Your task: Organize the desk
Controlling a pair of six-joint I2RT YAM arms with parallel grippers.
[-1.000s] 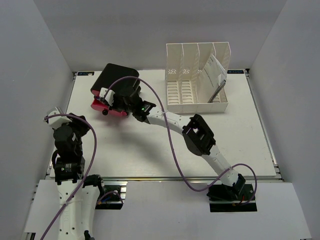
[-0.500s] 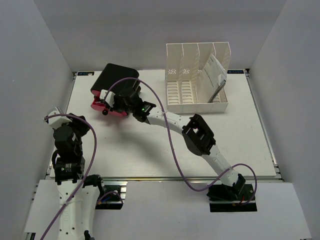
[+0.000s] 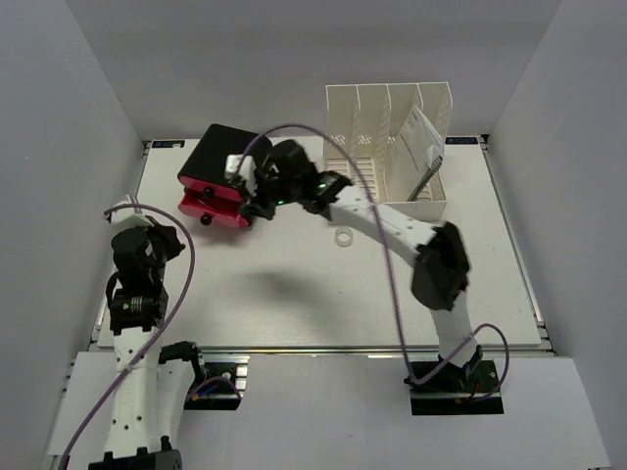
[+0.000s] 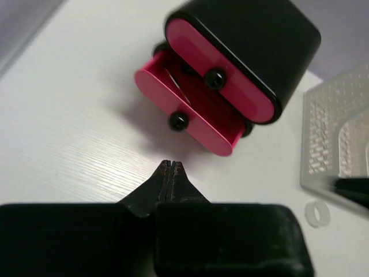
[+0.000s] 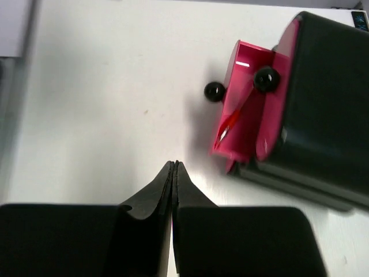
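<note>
My left gripper should next go down and outward beside the lower drawer's black knob [image 3: 206,219] [image 4: 178,120] and open its fingers, because the knob sticks out below and outward of the gripper.
The white desk [image 3: 294,289] carries a black drawer box [image 3: 220,162] at the back left. Its lower pink drawer [image 3: 211,211] is pulled open. My right gripper [image 3: 253,201] hovers beside the box's front right corner, shut and empty. In the right wrist view the gripper [image 5: 174,164] is shut over bare desk, the open drawer [image 5: 242,109] ahead to the right with a red pen [image 5: 230,124] inside. My left gripper [image 4: 171,164] is shut and empty, short of the open drawer [image 4: 184,112]. Its arm [image 3: 142,250] stands at the desk's left edge.
A white slotted file rack [image 3: 387,152] stands at the back right, with a notebook [image 3: 421,147] leaning in its right slot. A small clear ring [image 3: 343,238] lies on the desk in front of the rack, also visible as the ring [image 4: 316,214] in the left wrist view.
My right arm has risen and swung back from the drawer front to beside the box, jaws closing. The left gripper has shut. The small ring now shows on the desk.
</note>
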